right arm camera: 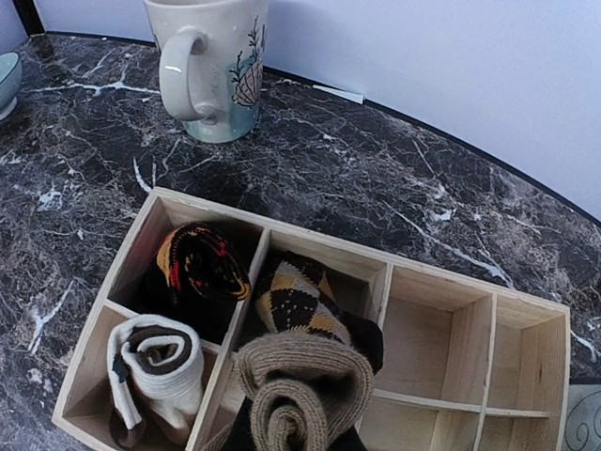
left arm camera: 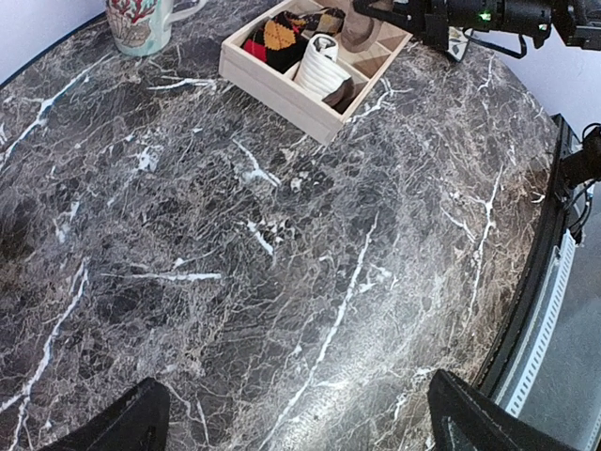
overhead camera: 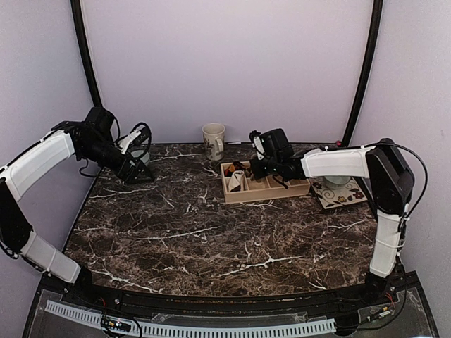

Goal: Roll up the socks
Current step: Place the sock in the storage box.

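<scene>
I will next move my right gripper down into the tray's near section (overhead camera: 254, 185) (right arm camera: 222, 410) beside the white striped sock to let go of the tan roll, because that empty space is below the gripper.
The tan sock (right arm camera: 305, 390) is a rolled bundle at the bottom centre of the right wrist view, over the wooden tray (right arm camera: 441, 282). The dark brown argyle sock (right arm camera: 300, 296) runs from under it into the tray's middle compartment. My right gripper (overhead camera: 254, 169) is over the tray, just left of its middle, and seems shut on the tan roll. Its fingers are almost wholly hidden by the roll. The roll also shows in the left wrist view (left arm camera: 359, 33). My left gripper (left arm camera: 300, 423) is open and empty, far from the tray, at the table's back left (overhead camera: 134, 165).
A white striped rolled sock (right arm camera: 155, 376) and a dark reddish rolled bundle (right arm camera: 197, 263) fill the tray's left compartments. The right compartments hold nothing. A mug (overhead camera: 213, 141) stands behind the tray. A bowl (overhead camera: 143, 153) sits by my left gripper. A patterned mat with a bowl (overhead camera: 337, 190) lies at the right.
</scene>
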`<state>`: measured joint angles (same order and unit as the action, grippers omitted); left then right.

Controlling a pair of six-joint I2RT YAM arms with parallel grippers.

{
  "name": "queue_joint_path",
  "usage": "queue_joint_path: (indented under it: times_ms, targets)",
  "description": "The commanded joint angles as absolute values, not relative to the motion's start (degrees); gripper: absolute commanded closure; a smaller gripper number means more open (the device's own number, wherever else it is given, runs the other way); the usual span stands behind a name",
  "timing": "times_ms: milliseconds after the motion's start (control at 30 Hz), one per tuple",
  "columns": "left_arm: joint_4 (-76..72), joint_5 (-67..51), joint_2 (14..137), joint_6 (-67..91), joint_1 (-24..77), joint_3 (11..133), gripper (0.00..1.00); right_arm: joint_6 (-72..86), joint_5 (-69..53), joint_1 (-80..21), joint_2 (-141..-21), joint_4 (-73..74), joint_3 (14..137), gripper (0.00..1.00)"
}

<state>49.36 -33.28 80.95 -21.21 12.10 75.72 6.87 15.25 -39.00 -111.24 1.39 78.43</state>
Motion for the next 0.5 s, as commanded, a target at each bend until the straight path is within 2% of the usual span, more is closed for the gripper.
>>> queue_joint_path:
  times_ms: [0,467]
  targets:
    - [47.35,-29.73,79.28,-21.75,11.6,72.55,0.01,7.11,16.67,-38.67,-112.05,-0.83,80.21,1.0]
    - [44.87,-28.13,77.91,-22.55,10.93,70.5,0.01,7.81,20.73,-38.58,-118.49,-5.78,80.45,1.0]
